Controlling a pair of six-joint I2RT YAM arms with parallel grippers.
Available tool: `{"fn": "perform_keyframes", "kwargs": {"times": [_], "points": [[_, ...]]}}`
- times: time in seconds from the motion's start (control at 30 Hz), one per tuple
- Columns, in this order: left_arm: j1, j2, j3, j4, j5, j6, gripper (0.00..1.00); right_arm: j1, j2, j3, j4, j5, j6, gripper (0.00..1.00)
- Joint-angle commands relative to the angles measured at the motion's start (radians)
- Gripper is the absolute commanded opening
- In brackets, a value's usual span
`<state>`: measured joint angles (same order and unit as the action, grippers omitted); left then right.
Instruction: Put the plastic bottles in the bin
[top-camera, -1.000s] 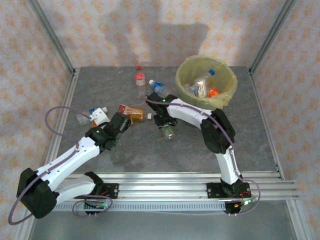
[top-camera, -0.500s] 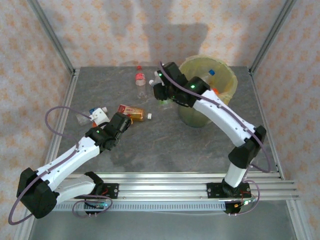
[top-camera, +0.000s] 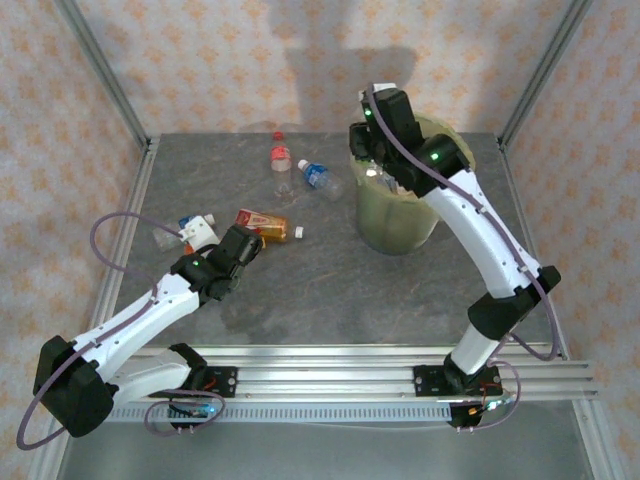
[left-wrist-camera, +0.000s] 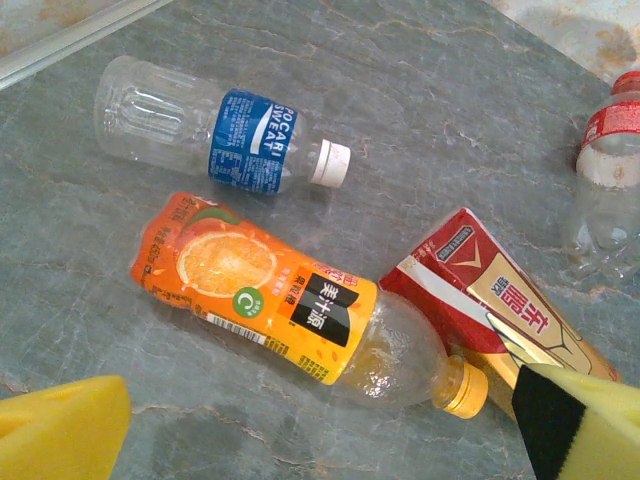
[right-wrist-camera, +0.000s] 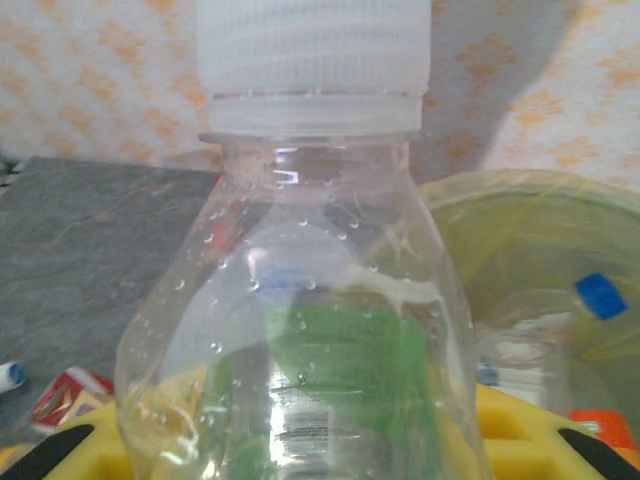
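I will next move my right gripper past the bin's rim over the bin's opening (right-wrist-camera: 560, 250), then tilt it down and open it to let the bottle go.
My right gripper (top-camera: 368, 160) hangs raised at the left rim of the yellow-green bin (top-camera: 395, 220), shut on a clear bottle with a green label and white cap (right-wrist-camera: 310, 300), held upright between the yellow pads (right-wrist-camera: 530, 420). The bin's bag-lined mouth (right-wrist-camera: 560, 250) lies just to its right, with bottles inside. My left gripper (left-wrist-camera: 320, 440) hovers open over an orange-labelled bottle (left-wrist-camera: 280, 295) lying flat. Beside that bottle lie a blue-labelled bottle (left-wrist-camera: 235, 140) and a red and gold carton (left-wrist-camera: 480, 290). Farther back are a red-labelled bottle (top-camera: 280, 158) and a blue-labelled bottle (top-camera: 318, 177).
A small white cap (top-camera: 298, 232) lies loose on the grey tabletop (top-camera: 330, 290). Metal frame posts (top-camera: 105, 75) and patterned walls close in the sides and back. Open table lies between the arms and in front of the bin.
The right arm has lifted the green-labelled bottle from the middle of the table up and back to the bin's left rim. The left arm has not moved.
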<state>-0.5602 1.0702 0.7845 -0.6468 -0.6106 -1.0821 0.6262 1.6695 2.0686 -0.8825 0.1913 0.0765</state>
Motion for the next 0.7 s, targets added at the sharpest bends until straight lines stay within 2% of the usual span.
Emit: {"fn": "perform_keyframes", "kwargs": {"times": [0.0,0.3,0.67], "points": [[0.011,0.002,0.019,-0.026,-0.051,0.013,1.0,-0.039,-0.01,0.029,0.006,0.055,-0.016,0.21],[0.011,0.014,0.029,-0.018,-0.03,0.038,1.0,-0.146,0.058,0.001,-0.024,0.032,0.019,0.2],[0.011,0.038,0.045,-0.021,-0.022,0.048,1.0,-0.206,0.172,0.018,-0.084,-0.114,0.059,0.21]]}}
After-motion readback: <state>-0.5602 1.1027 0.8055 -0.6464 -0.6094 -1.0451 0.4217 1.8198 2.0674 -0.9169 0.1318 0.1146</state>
